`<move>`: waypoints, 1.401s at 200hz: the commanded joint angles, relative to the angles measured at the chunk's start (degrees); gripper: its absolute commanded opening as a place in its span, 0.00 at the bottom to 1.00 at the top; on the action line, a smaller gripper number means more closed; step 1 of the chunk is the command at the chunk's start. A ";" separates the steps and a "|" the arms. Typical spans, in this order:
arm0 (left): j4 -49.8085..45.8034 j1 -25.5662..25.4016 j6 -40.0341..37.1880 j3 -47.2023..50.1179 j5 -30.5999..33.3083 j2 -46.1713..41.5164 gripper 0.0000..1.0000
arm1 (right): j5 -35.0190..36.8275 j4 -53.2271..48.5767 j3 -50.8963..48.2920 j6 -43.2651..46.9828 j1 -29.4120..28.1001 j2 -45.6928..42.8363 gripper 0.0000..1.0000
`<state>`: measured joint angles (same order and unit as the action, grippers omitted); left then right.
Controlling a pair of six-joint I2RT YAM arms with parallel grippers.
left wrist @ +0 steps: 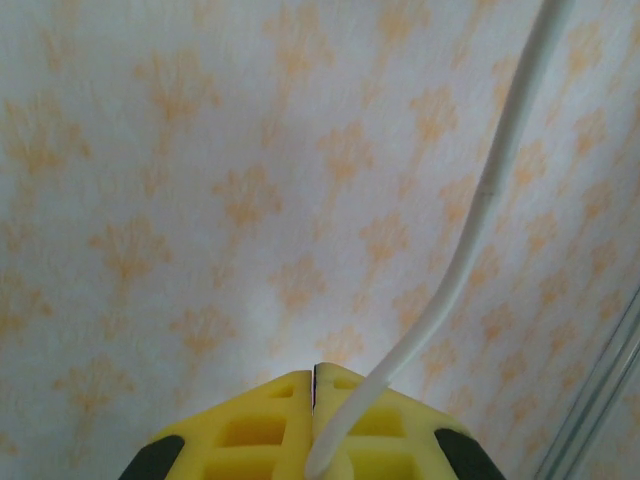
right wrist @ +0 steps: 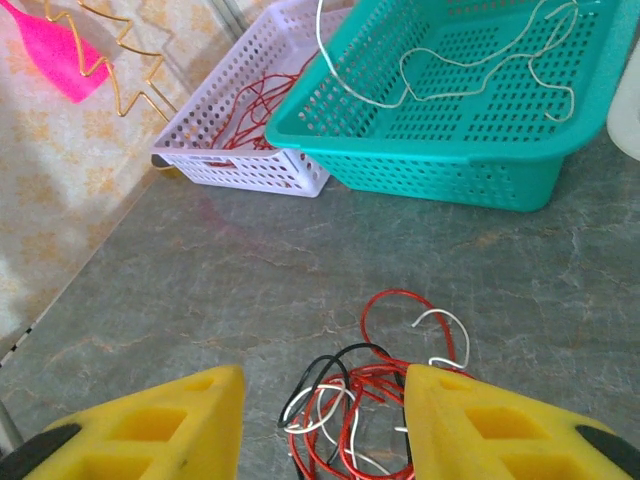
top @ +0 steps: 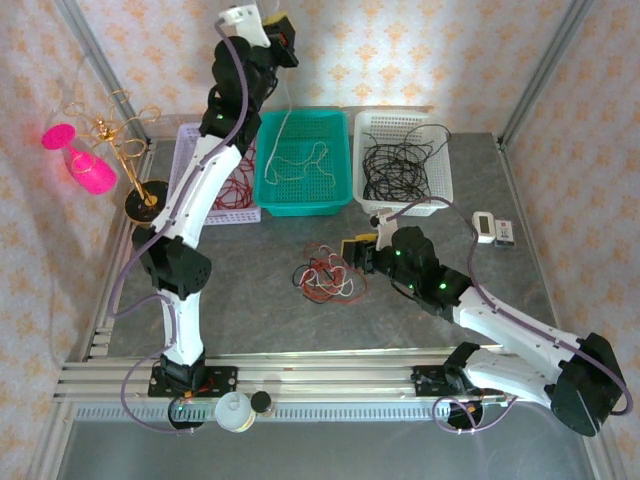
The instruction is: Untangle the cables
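I should next lower my left gripper to the teal basket below it and release the white cable there, as its hanging length already rests inside.
The cables (top: 325, 275) lie as a small knot of red, white and black strands in the middle of the table. In the right wrist view the knot (right wrist: 370, 400) sits on the table just beyond and between the yellow fingers. My right gripper (right wrist: 320, 375) is open and holds nothing; from above it (top: 352, 255) hovers at the knot's right side. My left gripper (top: 285, 35) is raised high at the back, shut on a white cable (top: 287, 115) that hangs down into the teal basket (top: 345, 160). The same white cable (left wrist: 480, 210) runs up past the closed fingers of the left gripper (left wrist: 315, 370).
Three baskets stand at the back: a lavender one (top: 190, 140) with red wires, the teal one (right wrist: 440, 160) with a white wire, a white one (top: 445, 170) with black wires. A gold wire stand with a pink cup (top: 120, 150) is at far left. A small device (top: 495, 230) lies right.
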<state>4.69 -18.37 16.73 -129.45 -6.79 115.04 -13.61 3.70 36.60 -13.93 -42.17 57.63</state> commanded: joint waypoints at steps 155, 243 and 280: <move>-11.45 0.08 12.18 29.38 2.23 6.24 0.30 | -2.94 -13.64 8.21 -7.32 5.61 13.62 0.50; -21.74 0.00 10.42 28.37 5.16 2.55 0.83 | -2.88 -32.70 15.56 -7.11 6.49 21.19 0.50; -22.58 0.00 9.07 32.17 4.76 -3.64 0.83 | -9.04 -29.87 17.57 -6.25 6.49 24.06 0.44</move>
<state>-15.59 -18.37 27.49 -99.53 -3.53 117.99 -18.41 -25.71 51.27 -20.97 -35.88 79.77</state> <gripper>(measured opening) 0.839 0.459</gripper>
